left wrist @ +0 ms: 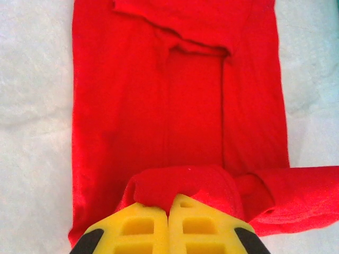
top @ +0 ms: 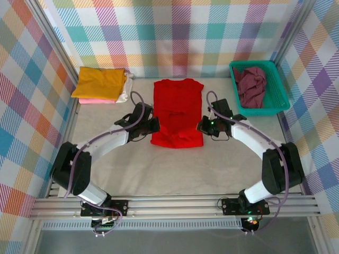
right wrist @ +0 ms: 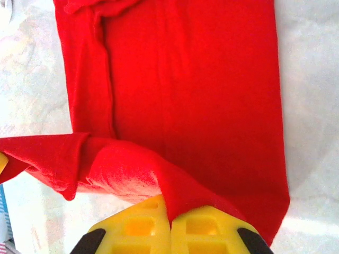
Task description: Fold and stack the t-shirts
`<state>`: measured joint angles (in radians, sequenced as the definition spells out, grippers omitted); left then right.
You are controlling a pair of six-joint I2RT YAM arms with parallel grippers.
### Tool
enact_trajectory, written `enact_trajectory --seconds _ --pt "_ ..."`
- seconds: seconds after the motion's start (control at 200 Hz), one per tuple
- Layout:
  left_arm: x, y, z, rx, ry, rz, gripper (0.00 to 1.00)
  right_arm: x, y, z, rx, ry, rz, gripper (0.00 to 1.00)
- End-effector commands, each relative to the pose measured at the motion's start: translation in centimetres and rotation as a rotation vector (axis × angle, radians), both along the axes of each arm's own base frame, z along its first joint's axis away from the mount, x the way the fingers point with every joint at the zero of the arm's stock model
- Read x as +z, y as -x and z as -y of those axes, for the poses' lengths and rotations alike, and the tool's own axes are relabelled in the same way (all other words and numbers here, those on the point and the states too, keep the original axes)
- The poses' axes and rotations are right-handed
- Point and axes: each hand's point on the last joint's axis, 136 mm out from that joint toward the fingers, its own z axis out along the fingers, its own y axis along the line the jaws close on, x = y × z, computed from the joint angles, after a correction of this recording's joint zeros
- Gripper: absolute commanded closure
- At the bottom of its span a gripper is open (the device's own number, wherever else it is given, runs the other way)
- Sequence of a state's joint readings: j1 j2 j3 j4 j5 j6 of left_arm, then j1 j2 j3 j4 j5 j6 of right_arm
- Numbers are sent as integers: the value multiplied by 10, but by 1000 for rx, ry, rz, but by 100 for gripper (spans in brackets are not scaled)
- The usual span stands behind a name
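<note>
The robot's right gripper will next carry the raised fold outward onto the flat middle of the red t-shirt (top: 178, 111) (right wrist: 198, 90) and release it, since the t-shirt's near edge is already lifted.
The bright red t-shirt (top: 178, 111) lies flat in the middle of the table as a long strip, sleeves folded in. My left gripper (top: 154, 126) sits at its lower left edge and is shut on a pinch of the red cloth (left wrist: 175, 188). At the lower right edge, my right gripper (top: 202, 126) is likewise shut on a raised fold of the red cloth (right wrist: 132, 169). A folded mustard yellow t-shirt (top: 99, 83) rests on a pink t-shirt (top: 95, 100) and a white t-shirt (top: 126, 91) at the back left. The dark maroon t-shirt (top: 251, 84) is crumpled in the basket.
The teal mesh basket (top: 276, 84) stands at the back right. Plaid walls close in the table on three sides. Pale table surface (top: 175, 169) lies between the red shirt and the arm bases.
</note>
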<state>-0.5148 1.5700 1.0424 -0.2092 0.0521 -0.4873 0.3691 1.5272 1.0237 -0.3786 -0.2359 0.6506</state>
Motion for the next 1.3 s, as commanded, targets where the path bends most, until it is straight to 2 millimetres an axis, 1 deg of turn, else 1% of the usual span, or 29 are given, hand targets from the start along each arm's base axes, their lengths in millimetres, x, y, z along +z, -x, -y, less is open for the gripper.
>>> enact_trajectory --seconds 0.0,0.09,0.19,0.425,0.61,0.755,0.885,0.91,1.02,1.05,1.08,1.12,1.145,1.17,1.195,1.205,1.22,1.25,1.295 --pt "0 -25 -3 -32 -35 18 100 5 -22 -1 13 2 41 100" --pt "-6 -36 -1 -45 -44 7 100 0 -34 -1 7 4 29 100" --pt "-16 -46 -6 -32 -60 -7 100 -5 -42 1 -7 11 20 100" --pt "-35 -59 -7 -34 -86 -45 100 -11 -56 2 -21 15 13 100" --pt "-41 -70 -13 -21 -102 -57 100 -14 -66 4 -28 18 9 100" --pt "-49 -79 -13 -18 -110 -69 100 -17 -74 6 -38 14 2 100" --pt "-50 -93 -12 -13 -109 -60 100 -15 -85 5 -39 9 5 100" --pt "-56 -89 -14 -14 -123 -90 100 -15 -88 4 -38 7 6 100" --pt "-55 -103 -15 -3 -128 -83 100 -14 -102 4 -46 7 7 100" --pt "-53 -109 -16 2 -134 -78 100 -13 -106 4 -48 6 6 93" --pt "-51 -117 -17 8 -136 -68 100 -12 -112 4 -51 2 9 93" --pt "-43 -130 -17 15 -126 -45 96 -9 -123 6 -63 -4 22 93" --pt "-39 -140 -18 22 -121 -35 89 -5 -132 7 -70 -9 38 88" --pt "-34 -151 -18 27 -118 -25 78 0 -142 8 -75 -18 48 78" --pt "-28 -162 -20 36 -119 -11 65 5 -151 9 -79 -26 47 63" --pt "-29 -165 -21 38 -124 -15 62 8 -156 10 -82 -29 48 57" --pt "-22 -173 -21 42 -123 -7 57 10 -160 10 -84 -30 40 52" --pt "-14 -183 -22 41 -127 -7 52 17 -168 14 -93 -30 26 49" --pt "3 -191 -20 25 -131 0 49 27 -173 18 -98 -32 12 48"
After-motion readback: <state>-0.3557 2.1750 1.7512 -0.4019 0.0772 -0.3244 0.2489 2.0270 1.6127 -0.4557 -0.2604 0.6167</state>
